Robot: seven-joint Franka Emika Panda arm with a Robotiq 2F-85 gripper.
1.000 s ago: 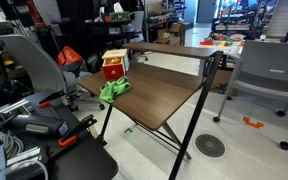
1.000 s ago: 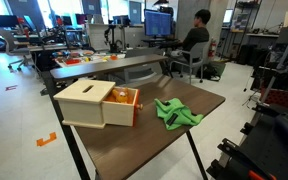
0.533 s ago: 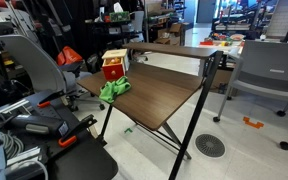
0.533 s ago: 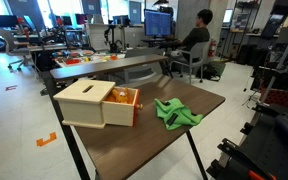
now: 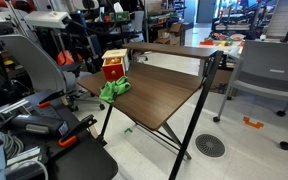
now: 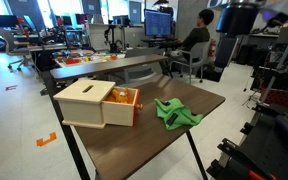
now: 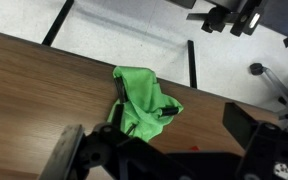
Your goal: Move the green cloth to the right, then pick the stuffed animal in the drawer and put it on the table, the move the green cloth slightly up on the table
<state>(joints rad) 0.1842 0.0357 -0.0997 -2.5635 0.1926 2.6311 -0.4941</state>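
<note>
The middle fold of the green cloth (image 6: 177,112) (image 7: 142,100) is crumpled on the tabletop well below my gripper, which next needs to go down onto it, open, fingers spread.
The green cloth (image 7: 142,100) lies crumpled on the brown table (image 7: 44,80), near its edge. It shows in both exterior views (image 5: 112,90) (image 6: 176,112), next to a light wooden box (image 6: 89,102). The box's drawer (image 6: 127,98) stands open and shows the orange stuffed animal inside. My gripper (image 7: 159,140) is open and empty, high above the cloth, with its fingers spread either side of it in the wrist view. In an exterior view the gripper (image 6: 236,40) hangs well above the table's far side.
The wooden box also shows in an exterior view (image 5: 114,65) at the table's far end. Office chairs (image 5: 269,75), a second desk (image 6: 114,62) and a seated person (image 6: 196,35) surround the table. Floor and table legs lie beyond the table's edge (image 7: 194,60).
The arm has swung in at the top of both exterior views, over the table. The cloth and the box have not moved.
</note>
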